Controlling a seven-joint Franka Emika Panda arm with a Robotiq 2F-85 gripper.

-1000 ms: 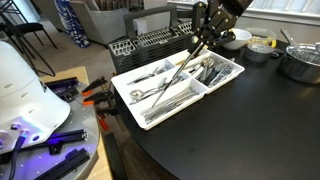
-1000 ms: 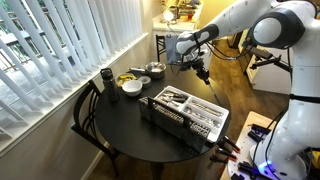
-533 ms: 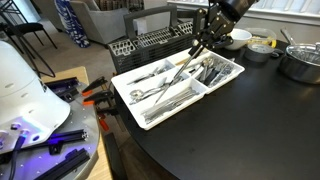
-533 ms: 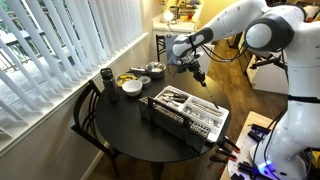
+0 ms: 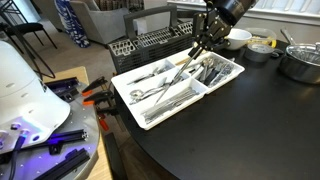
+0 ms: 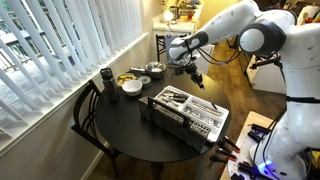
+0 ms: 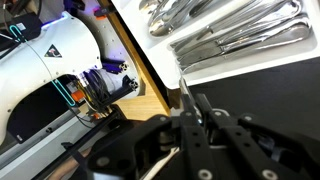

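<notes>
Next, my gripper, nearly still, spreads its fingers to release the utensil [image 5: 187,60] over the tray's middle cutlery compartment, where the utensil's lower end already slants down.
My gripper [image 5: 206,36] hangs over the far side of a white cutlery tray [image 5: 228,79] and is shut on a long thin utensil [image 5: 187,60]. The utensil slants down from the fingers toward the tray's middle compartment. The tray holds several silver spoons, forks and knives [image 5: 165,85] in separate compartments. In the wrist view the fingers [image 7: 190,106] are closed around the utensil's thin handle [image 7: 185,91], with the tray [image 7: 232,62] beyond them. In an exterior view the gripper [image 6: 191,69] is above and behind the tray [image 6: 190,110].
The tray lies on a round black table [image 5: 250,135]. A black dish rack [image 5: 150,45] stands behind it. Bowls [image 5: 236,38] and a metal pot [image 5: 300,60] stand nearby. Clamps and tools lie on a wooden bench [image 5: 90,100] beside the white robot base [image 5: 25,90].
My gripper has moved slightly down and to the side, and the thin utensil has come with it. The tray and cutlery have not moved.
</notes>
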